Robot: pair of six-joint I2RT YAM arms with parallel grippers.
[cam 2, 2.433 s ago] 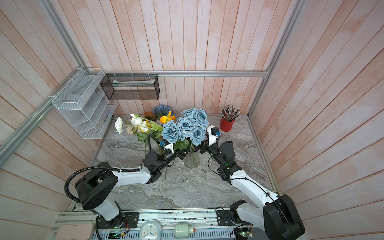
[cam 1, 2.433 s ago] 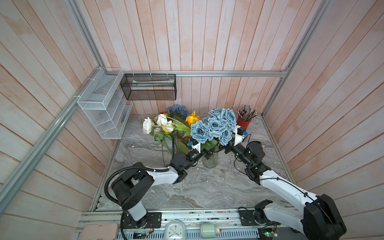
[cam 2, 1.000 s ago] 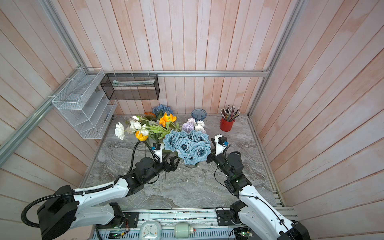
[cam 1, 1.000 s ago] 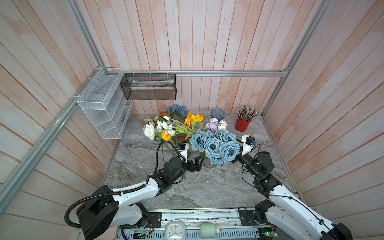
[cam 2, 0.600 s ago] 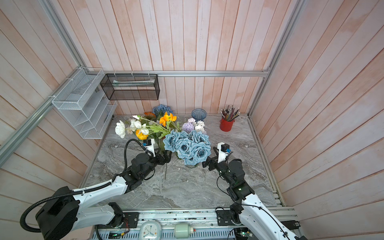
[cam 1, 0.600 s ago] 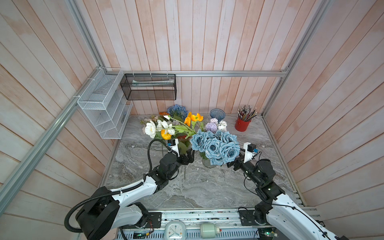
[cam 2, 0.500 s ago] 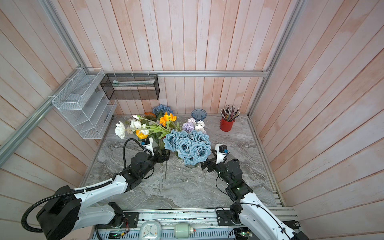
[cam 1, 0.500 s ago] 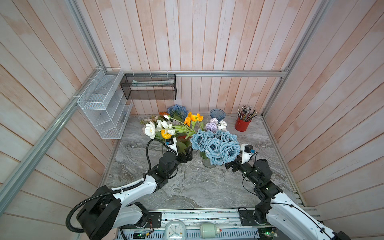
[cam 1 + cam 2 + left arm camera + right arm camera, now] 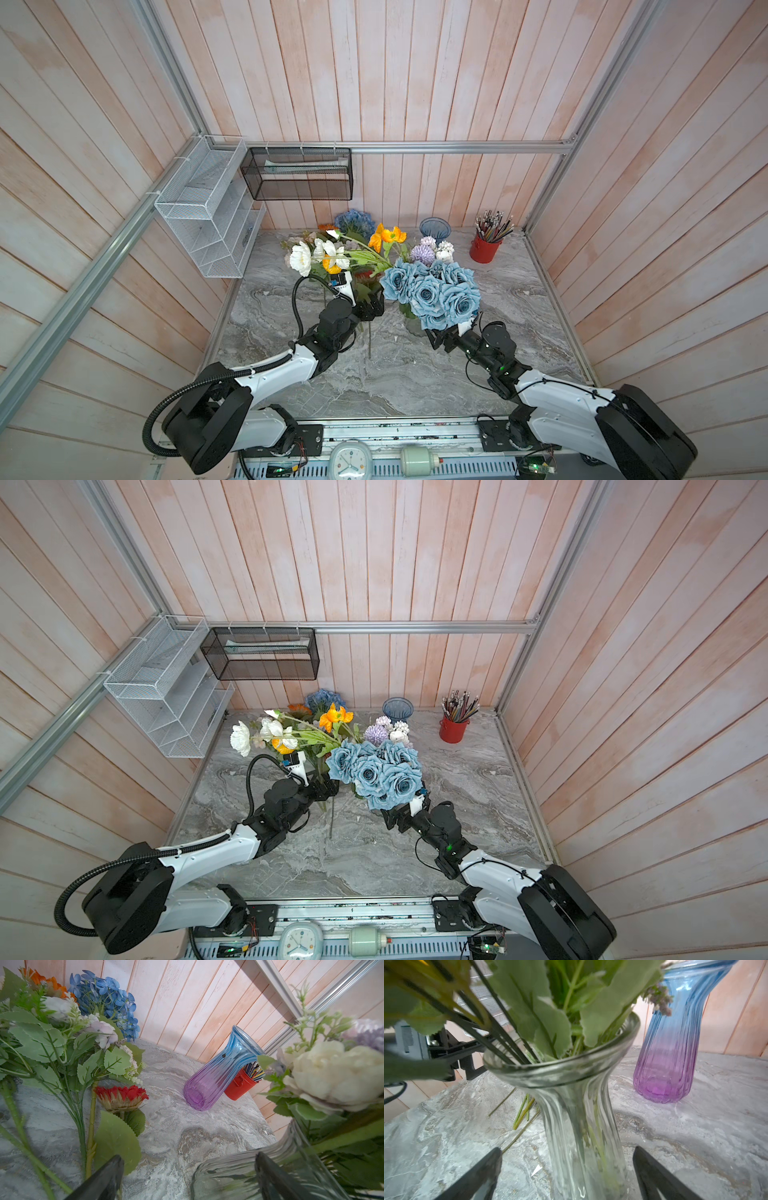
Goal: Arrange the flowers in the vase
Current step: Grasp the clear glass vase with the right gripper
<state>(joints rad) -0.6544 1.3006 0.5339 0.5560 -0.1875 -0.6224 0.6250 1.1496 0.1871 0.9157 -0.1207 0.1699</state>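
Observation:
I will slide my right gripper outward beneath the dusty-blue roses, around the vase's neck [image 9: 578, 1126], and then close it, because the glass is lined up with the gap between its open fingers but still ahead of their tips.
A clear glass vase [image 9: 579, 1105] stands mid-table, mostly hidden under dusty-blue roses [image 9: 432, 293] in both top views. Orange poppies [image 9: 386, 235], white poppies [image 9: 301, 257] and lilac-white clusters [image 9: 428, 251] lean out of it. My right gripper [image 9: 566, 1152] is open, with its fingertips just short of the vase's neck and not touching it. My left gripper [image 9: 189, 1157] is open at the vase rim [image 9: 239, 1165] on the other side, holding nothing. A blue hydrangea [image 9: 108, 1001], an orange sunflower [image 9: 41, 978] and a red flower [image 9: 120, 1097] lie on the table behind.
A blue-to-purple vase [image 9: 434, 227] stands at the back, with a red pot of pencils [image 9: 484, 249] to its right. Loose stems [image 9: 523, 1111] lie on the marble next to the clear vase. White [image 9: 203, 208] and black [image 9: 297, 174] wire racks hang on the back left walls.
The blue roses have stayed where they were in the clear vase. My right gripper has come down and in under them to the vase's neck. The left gripper drew back, then shifted a little.

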